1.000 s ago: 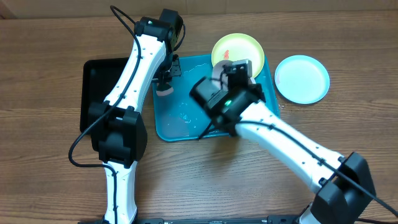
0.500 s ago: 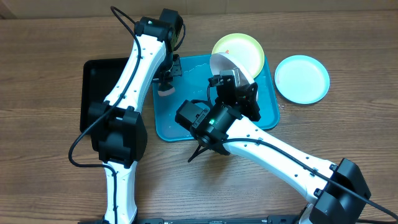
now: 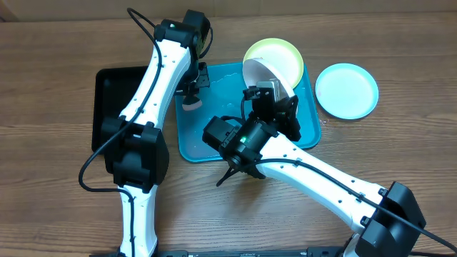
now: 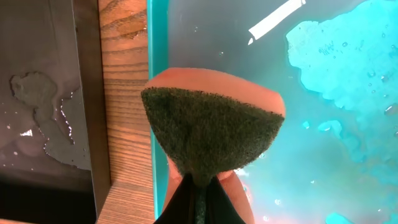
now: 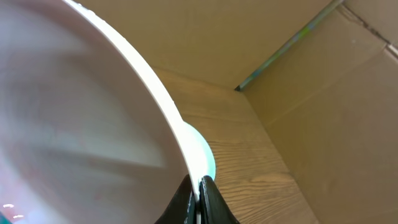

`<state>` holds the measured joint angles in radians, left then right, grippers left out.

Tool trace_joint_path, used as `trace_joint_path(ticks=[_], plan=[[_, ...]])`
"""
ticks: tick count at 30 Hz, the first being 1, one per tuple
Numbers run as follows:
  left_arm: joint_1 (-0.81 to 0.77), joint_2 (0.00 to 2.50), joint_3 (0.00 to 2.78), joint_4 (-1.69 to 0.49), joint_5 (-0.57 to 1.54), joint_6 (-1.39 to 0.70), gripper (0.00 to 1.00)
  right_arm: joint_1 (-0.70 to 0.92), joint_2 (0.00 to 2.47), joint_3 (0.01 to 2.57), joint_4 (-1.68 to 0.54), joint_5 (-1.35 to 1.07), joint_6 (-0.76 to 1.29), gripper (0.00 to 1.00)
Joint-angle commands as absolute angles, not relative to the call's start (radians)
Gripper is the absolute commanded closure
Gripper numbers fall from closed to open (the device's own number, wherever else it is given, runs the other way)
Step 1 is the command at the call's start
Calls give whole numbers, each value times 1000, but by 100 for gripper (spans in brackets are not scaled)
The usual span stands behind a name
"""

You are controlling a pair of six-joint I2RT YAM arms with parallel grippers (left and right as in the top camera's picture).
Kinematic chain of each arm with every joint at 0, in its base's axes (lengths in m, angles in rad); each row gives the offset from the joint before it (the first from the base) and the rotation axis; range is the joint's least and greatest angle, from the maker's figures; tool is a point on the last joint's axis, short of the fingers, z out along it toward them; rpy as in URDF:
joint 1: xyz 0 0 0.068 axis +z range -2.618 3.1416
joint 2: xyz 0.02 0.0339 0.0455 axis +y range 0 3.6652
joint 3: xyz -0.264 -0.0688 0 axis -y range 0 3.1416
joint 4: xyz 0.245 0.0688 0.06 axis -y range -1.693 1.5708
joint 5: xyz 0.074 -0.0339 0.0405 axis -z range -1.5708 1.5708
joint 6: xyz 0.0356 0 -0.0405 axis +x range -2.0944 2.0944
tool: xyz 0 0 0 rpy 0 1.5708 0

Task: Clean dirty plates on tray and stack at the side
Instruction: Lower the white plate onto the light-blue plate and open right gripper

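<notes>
The right gripper swings off the tray next, levels the tilted white plate and lowers it onto the light blue plate (image 3: pixel 347 90) (image 5: pixel 203 151), since that one already lies aside.
The turquoise tray (image 3: pixel 207 146) lies mid-table, wet. My right gripper (image 3: pixel 270 91) is shut on the rim of the white plate (image 3: pixel 263 76) and holds it tilted on edge above the tray; it fills the right wrist view (image 5: pixel 74 124), jaws (image 5: pixel 198 186) pinching its rim. The yellow-green plate (image 3: pixel 282 51) lies at the tray's far right corner, partly behind the white one. The light blue plate (image 3: pixel 347 90) lies on the table right of the tray. My left gripper (image 3: pixel 191 91) is shut on an orange sponge with a dark green pad (image 4: pixel 211 127) over the tray's left edge (image 4: pixel 151 81).
A smaller black tray (image 3: pixel 111 93) with water on it lies left of the turquoise tray, also in the left wrist view (image 4: pixel 43 93). Brown cardboard walls (image 5: pixel 298 56) stand behind the table.
My right arm swung back and lifted the white plate, tilting it up on edge above the tray. The left arm has not moved.
</notes>
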<state>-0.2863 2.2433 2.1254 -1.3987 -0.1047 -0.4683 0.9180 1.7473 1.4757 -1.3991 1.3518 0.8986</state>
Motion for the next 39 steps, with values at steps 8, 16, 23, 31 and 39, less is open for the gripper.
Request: trace_joint_path(ticks=[8,16,23,31,39], plan=[[-288,2250,2140,-1398,-95,-456,95,867,1710,1499,-1390,1125,996,96],[-288,2250,2140,-1398,-94,-456,96,575,1710,1499,-1146,506,578,96],[-288,2250,2140,-1393,-92,-456,96,213,1710,1499,-990,31,410,96],[-288,2250,2140,-1383,-91,-456,96,-175,1760,1499,-881,-115,410,96],[-289,2250,2140,-1384,-91,-456,96,-298,1915,1499,-794,-131,411,96]])
